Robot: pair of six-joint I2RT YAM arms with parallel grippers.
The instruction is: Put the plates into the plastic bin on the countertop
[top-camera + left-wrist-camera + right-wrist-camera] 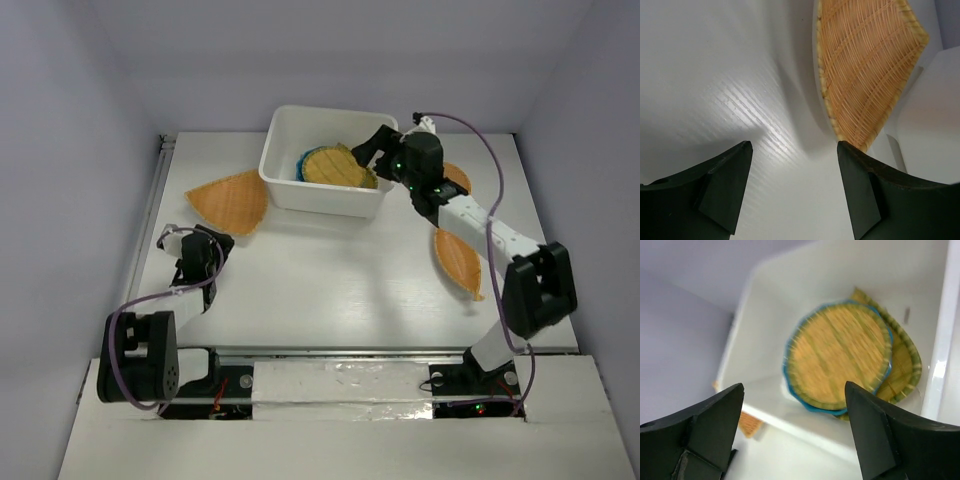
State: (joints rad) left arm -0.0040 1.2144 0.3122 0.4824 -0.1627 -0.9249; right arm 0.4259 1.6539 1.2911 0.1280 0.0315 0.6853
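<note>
I need to move my left gripper outward and to the right in the wrist view next, onto the fan plate's near rim (237, 232) (828, 107), because the gripper's open fingers are just short of it.
The white plastic bin (322, 199) stands at the back middle of the white countertop (330, 280). In it a round wicker plate (840, 354) lies on the teal plate (799, 399), with another wicker plate (904, 371) beneath. My right gripper (368, 152) hangs open and empty over the bin's right end (795, 432). A fan-shaped wicker plate (232, 200) lies left of the bin, and it also shows in the left wrist view (865, 70). My left gripper (205, 243) is open and empty (792, 185) just short of the fan plate. A leaf-shaped wicker plate (460, 262) lies on the right.
Another wicker plate (457, 178) lies partly hidden behind my right arm. A metal rail (152, 205) runs along the table's left edge. Grey walls close in the back and both sides. The bin's wall (935, 125) stands right of the fan plate.
</note>
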